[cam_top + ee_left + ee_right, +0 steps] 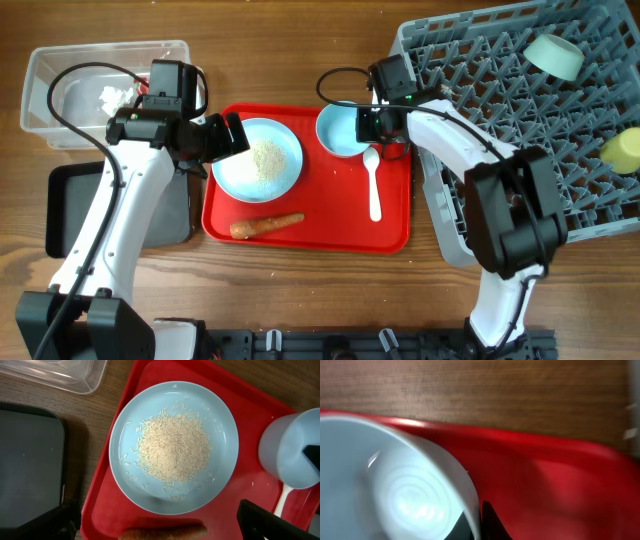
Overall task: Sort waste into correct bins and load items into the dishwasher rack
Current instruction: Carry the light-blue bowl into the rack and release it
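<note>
My right gripper lifts off the tray next and crosses to the free grey rack spot beside the green bowl. It tilts and lowers the bowl there, since that spot is free.
A pale blue plate (227, 176) with loose rice grains (267, 158) lies on the red serving tray. My left gripper (229, 135) hovers open and empty at the plate's left edge; its wrist view shows the plate (125, 462), the rice (172, 450) and the orange carrot stick (162, 533) below it, between the open fingers (160, 516). My right gripper (376, 122) is shut on the right rim of the pale blue bowl (340, 128), with the rim (470, 485) between its fingers (476, 521). The white spoon (374, 188) lies beside the bowl. The carrot stick (266, 225) lies at the tray's front.
The red serving tray (340, 228) is in the middle. The clear tub (40, 95) at back left holds a white tissue (116, 95). The black tray (68, 205) lies under my left arm. The grey rack (520, 120) at right holds a green bowl (553, 55) and a yellow-green cup (625, 150).
</note>
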You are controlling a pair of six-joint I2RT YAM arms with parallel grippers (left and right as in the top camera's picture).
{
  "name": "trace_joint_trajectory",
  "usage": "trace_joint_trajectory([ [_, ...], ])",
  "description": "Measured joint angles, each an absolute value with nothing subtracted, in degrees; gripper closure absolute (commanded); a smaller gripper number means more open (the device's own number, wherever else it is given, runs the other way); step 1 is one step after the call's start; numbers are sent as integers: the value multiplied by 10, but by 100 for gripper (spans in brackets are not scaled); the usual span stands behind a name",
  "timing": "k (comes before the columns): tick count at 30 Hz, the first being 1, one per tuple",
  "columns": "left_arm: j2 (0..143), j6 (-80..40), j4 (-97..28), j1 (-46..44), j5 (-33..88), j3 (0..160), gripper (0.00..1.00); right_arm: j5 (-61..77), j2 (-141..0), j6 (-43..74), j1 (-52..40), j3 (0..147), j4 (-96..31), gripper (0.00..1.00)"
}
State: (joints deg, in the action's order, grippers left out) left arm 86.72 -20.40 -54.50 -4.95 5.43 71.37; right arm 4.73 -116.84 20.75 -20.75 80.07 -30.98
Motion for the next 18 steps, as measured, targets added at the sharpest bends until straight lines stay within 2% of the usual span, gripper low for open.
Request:
trace_joint_trajectory([
  [7, 867, -204, -545, -50, 54, 714, 0, -62, -994, 144, -207, 819, -322, 96],
  [12, 867, -204, -545, -50, 54, 714, 0, -320, -923, 88, -187, 831, -334, 96],
  [13, 867, -204, -545, -50, 54, 714, 0, -418, -926, 81, -170, 830, -328, 96],
  [18, 867, -204, -545, -50, 54, 714, 0, -675, -935, 62, -78, 827, -238, 96],
])
